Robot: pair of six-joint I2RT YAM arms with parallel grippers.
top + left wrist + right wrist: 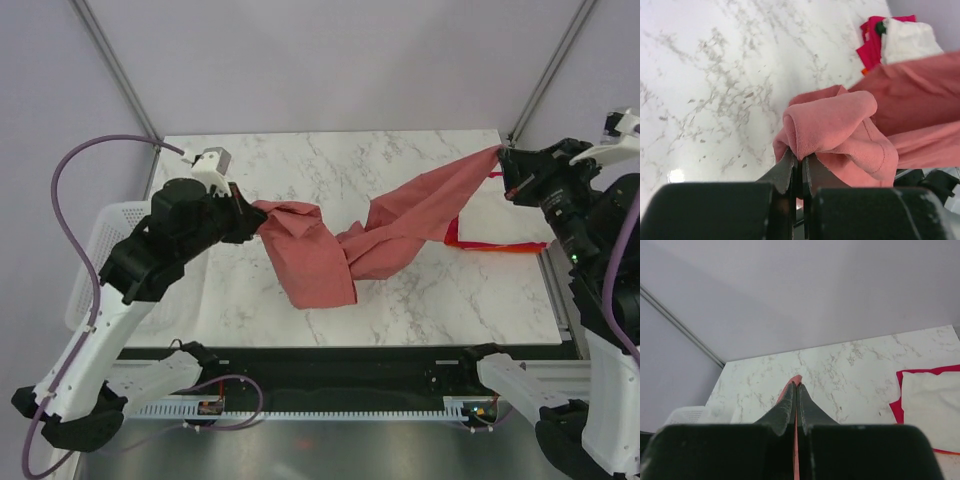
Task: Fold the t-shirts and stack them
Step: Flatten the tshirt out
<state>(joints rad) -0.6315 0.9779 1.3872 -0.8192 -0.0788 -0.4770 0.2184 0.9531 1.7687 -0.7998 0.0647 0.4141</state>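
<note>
The cloth I am holding is bunched and twisted. My left gripper will next lower the cloth's edge partway and then open to let it drop onto the marble (754,159).
The salmon-red t-shirt (400,225) hangs twisted across the marble table, strung between both arms, with its lower folds lying on the tabletop. My left gripper (252,212) is shut on a bunched edge of this shirt (840,125), the cloth pinched at the jaw tips (801,159). My right gripper (503,165) holds the other end raised at the far right. Its jaws (797,386) are shut on a thin fold of salmon cloth (796,379). A folded cream-white t-shirt (505,220) lies on a magenta one (455,238) and an orange one (520,249) at the right edge.
A white mesh basket (100,250) sits off the table's left side. The marble table (420,300) ends at a black rail along the near edge. Metal frame posts (115,65) rise at the back corners. The folded stack (932,410) lies below and right of my right gripper.
</note>
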